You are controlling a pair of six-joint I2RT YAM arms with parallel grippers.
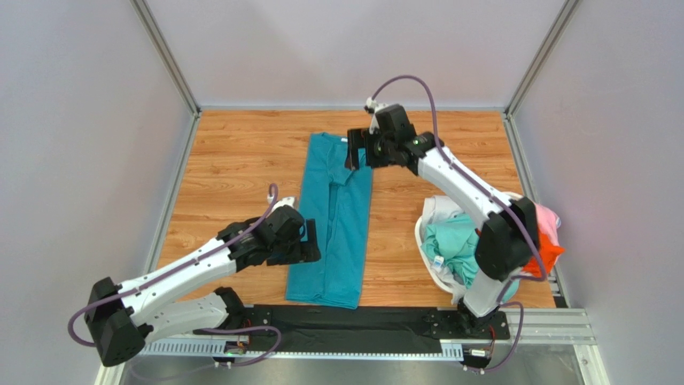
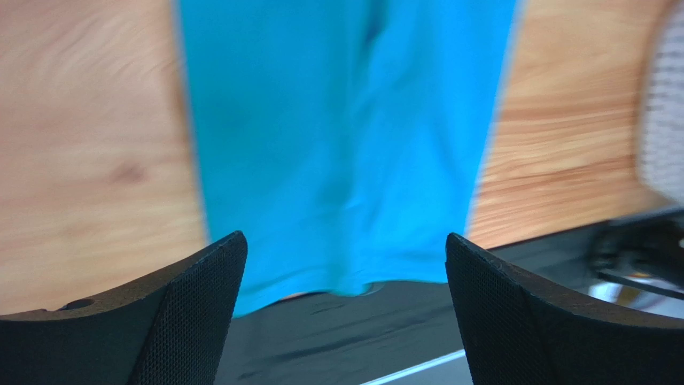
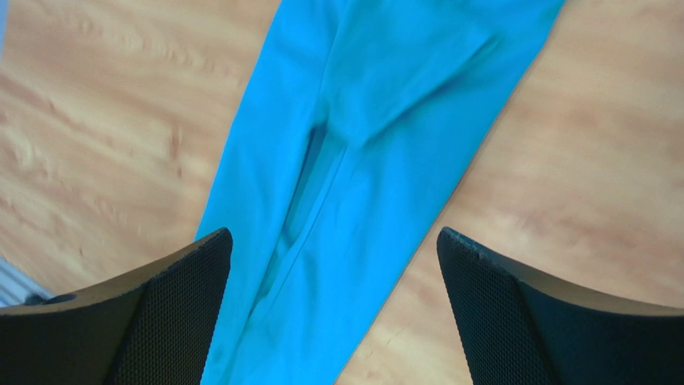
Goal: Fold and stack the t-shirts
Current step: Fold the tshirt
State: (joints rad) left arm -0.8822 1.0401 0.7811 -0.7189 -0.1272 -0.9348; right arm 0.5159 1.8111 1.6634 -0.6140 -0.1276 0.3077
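Observation:
The long teal-blue t-shirt's near end lies uncovered, so next the robot should lower its left gripper back, to the left in the top view, onto that end's corner (image 1: pixel 291 297) (image 2: pixel 244 304).
The teal-blue t-shirt (image 1: pixel 337 224) lies folded into a long narrow strip down the middle of the wooden table, its near end overlapping the black strip at the front. It also shows in the left wrist view (image 2: pixel 337 136) and the right wrist view (image 3: pixel 361 160). My left gripper (image 1: pixel 309 241) is open and empty, above the left part of the strip's near half. My right gripper (image 1: pixel 353 151) is open and empty, above the strip's far right edge. Mint green (image 1: pixel 451 245), orange (image 1: pixel 546 253), pink (image 1: pixel 548 215) and white shirts lie in the basket.
The white perforated laundry basket (image 1: pixel 425 237) stands at the right, partly behind my right arm. A black strip (image 1: pixel 353 321) and a metal rail run along the table's near edge. Grey walls enclose the table on three sides.

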